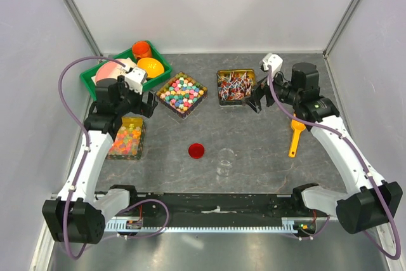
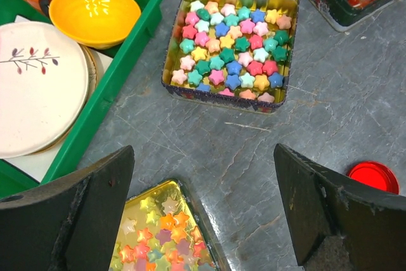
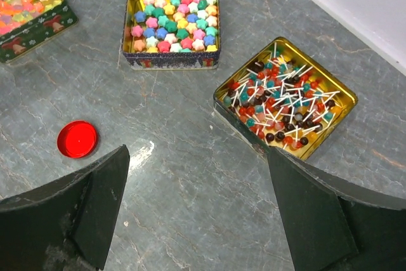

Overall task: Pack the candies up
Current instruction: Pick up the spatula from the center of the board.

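Note:
The yellow scoop's handle is slimmer, so my right gripper should move back, down and to the right in the top view, onto the handle by its bowl (image 1: 295, 133).
The candies (image 1: 182, 92) are small pastel stars filling a square gold tin at the middle back of the table. They also show in the left wrist view as candies (image 2: 230, 46) and in the right wrist view as candies (image 3: 172, 23). My left gripper (image 1: 148, 103) hovers just left of that tin, above the table. It is open, and the left gripper (image 2: 204, 152) has nothing held between its fingers. My right gripper (image 1: 257, 102) hangs beside the lollipop tin (image 1: 236, 85). The right gripper (image 3: 198, 152) is open and holds nothing.
A clear jar (image 1: 225, 160) and a red lid (image 1: 196, 150) stand mid-table, and a yellow scoop (image 1: 295, 136) lies at the right. A tin of gummy stars (image 1: 126, 139) sits under the left arm. A green bin (image 1: 160, 66) at the back left holds a plate, bowl and cup.

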You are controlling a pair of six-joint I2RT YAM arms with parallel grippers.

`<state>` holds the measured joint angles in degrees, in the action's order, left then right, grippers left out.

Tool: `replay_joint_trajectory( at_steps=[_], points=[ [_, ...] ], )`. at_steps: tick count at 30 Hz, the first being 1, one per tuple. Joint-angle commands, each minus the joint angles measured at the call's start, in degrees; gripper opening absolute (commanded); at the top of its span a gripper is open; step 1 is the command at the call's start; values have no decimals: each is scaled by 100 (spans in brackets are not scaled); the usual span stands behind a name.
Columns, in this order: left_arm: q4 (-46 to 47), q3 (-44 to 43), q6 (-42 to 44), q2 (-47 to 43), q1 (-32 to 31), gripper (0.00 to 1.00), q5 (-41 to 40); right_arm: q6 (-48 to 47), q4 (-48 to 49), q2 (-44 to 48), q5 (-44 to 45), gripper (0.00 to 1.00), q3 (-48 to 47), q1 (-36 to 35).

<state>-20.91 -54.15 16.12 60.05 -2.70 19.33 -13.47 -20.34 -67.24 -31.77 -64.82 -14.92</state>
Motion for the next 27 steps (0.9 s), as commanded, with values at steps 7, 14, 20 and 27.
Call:
replay_joint_trajectory(
  at_steps=[7,14,20,27],
  points=[
    [-177,-157,216,358,-29,95,-307,-155,4,-105,101,98,-128,-99],
    [-186,-96,146,235,-38,93,-659,-129,21,-96,1142,98,-276,-117],
    [-274,-43,190,-10,-81,93,-632,-85,-233,79,2499,98,-120,-108],
    [-274,282,207,-468,-90,93,-527,-454,-620,361,3564,98,864,111]
  ],
)
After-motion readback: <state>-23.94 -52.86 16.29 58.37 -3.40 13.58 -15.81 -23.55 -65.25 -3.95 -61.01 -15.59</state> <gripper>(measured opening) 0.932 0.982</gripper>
